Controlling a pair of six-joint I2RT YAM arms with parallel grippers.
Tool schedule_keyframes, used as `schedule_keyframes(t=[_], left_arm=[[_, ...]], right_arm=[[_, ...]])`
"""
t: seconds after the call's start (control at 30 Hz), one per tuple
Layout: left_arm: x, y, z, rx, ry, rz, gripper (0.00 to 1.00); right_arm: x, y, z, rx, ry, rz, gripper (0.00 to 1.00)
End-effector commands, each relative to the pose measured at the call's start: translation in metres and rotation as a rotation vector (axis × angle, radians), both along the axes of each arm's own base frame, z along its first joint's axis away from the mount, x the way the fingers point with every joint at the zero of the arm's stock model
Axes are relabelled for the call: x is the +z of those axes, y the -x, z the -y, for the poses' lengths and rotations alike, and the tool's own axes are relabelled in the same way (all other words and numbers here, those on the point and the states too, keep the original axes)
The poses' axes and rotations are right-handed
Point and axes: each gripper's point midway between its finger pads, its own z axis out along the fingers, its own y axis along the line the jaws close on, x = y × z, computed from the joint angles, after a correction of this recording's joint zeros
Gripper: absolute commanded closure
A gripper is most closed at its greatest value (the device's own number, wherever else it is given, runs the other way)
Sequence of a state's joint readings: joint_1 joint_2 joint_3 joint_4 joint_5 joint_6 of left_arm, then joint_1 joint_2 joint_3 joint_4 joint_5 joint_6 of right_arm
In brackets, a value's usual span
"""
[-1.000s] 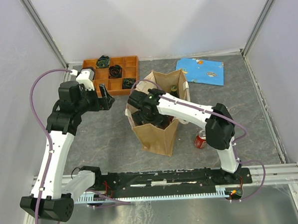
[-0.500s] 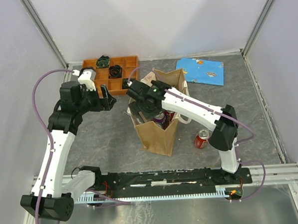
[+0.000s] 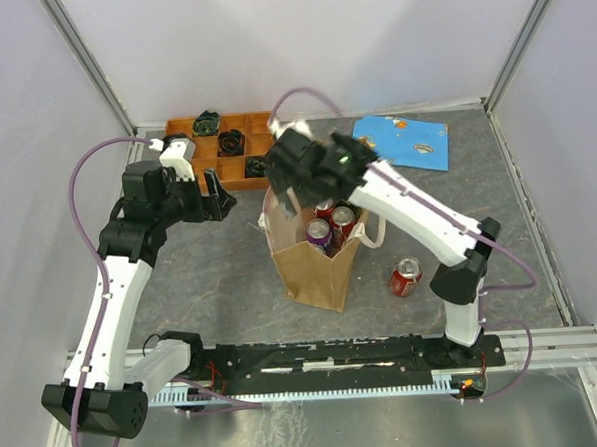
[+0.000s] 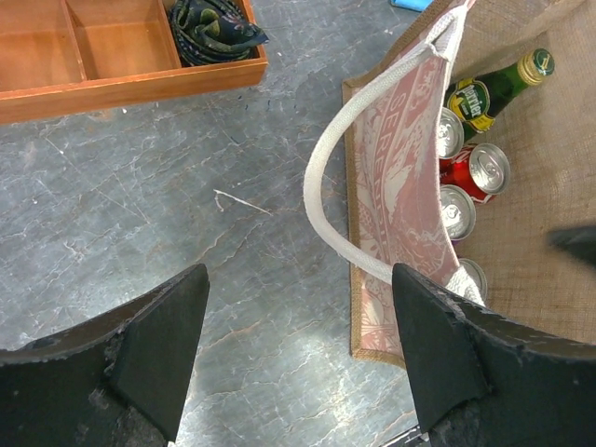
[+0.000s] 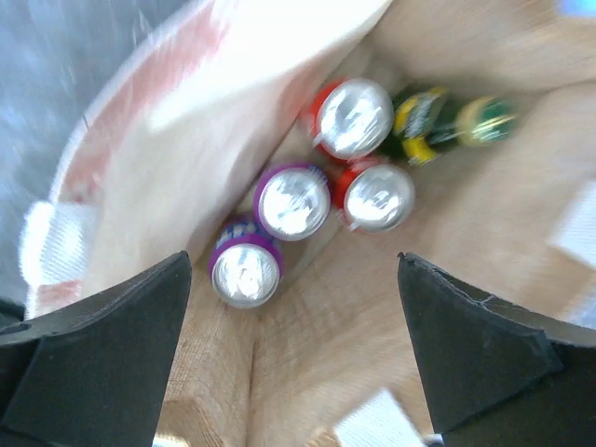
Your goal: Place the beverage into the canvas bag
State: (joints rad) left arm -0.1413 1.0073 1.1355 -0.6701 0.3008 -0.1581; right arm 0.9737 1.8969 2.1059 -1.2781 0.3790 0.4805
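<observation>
The robot's right gripper needs to move off the bag (image 3: pixel 316 268) next, back and down onto the red can, because the can is below that gripper and to its right in the top view.
The tan canvas bag (image 3: pixel 316 268) stands upright mid-table with white loop handles. Inside it the right wrist view shows two purple cans (image 5: pixel 291 201), two red cans (image 5: pixel 377 196) and a green bottle (image 5: pixel 447 121). Another red can (image 3: pixel 405 276) lies on the table to the right of the bag. My right gripper (image 3: pixel 298 183) hovers above the bag's mouth, open and empty (image 5: pixel 293 354). My left gripper (image 3: pixel 220 196) is open and empty to the left of the bag, above bare table (image 4: pixel 298 363). The left wrist view shows the bag's printed side (image 4: pixel 400 186).
An orange compartment tray (image 3: pixel 200 154) with dark bundles sits at the back left, close behind my left gripper. A blue patterned cloth (image 3: pixel 402 141) lies at the back right. White walls enclose the table on three sides.
My right gripper has risen out of the bag and moved toward the back, uncovering the cans inside. The left arm has barely moved.
</observation>
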Motion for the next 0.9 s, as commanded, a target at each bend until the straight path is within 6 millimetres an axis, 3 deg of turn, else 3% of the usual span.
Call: schedule_keyframes(t=[0.0, 0.07, 0.13, 0.23, 0.3, 0.43, 0.53, 0.7, 0.87], left_arm=[[0.012, -0.005, 0.006, -0.047, 0.012, 0.059, 0.15], [0.012, -0.007, 0.007, -0.049, 0.013, 0.059, 0.15], [0.013, -0.008, 0.008, -0.053, 0.014, 0.062, 0.14], [0.016, -0.009, 0.008, -0.061, 0.009, 0.069, 0.15], [0.016, -0.009, 0.008, -0.068, 0.002, 0.071, 0.14], [0.014, -0.007, 0.009, -0.072, 0.004, 0.060, 0.15], [0.013, -0.006, 0.011, -0.082, 0.007, 0.057, 0.15], [0.015, -0.009, 0.013, -0.097, 0.009, 0.058, 0.15], [0.016, -0.008, 0.013, -0.103, 0.003, 0.064, 0.15]], right_arm=[[0.133, -0.025, 0.101, -0.254, -0.099, 0.301, 0.01], [0.120, -0.024, 0.152, -0.368, -0.028, 0.244, 0.01], [0.094, -0.015, 0.192, -0.450, 0.041, 0.159, 0.01], [0.051, 0.008, 0.226, -0.534, 0.035, 0.021, 0.01], [0.025, 0.025, 0.233, -0.571, -0.014, -0.061, 0.01], [-0.017, 0.054, 0.228, -0.592, -0.074, -0.183, 0.01], [-0.042, 0.065, 0.222, -0.599, -0.100, -0.241, 0.01], [-0.099, 0.083, 0.216, -0.587, -0.069, -0.383, 0.01], [-0.132, 0.092, 0.215, -0.597, -0.052, -0.439, 0.02]])
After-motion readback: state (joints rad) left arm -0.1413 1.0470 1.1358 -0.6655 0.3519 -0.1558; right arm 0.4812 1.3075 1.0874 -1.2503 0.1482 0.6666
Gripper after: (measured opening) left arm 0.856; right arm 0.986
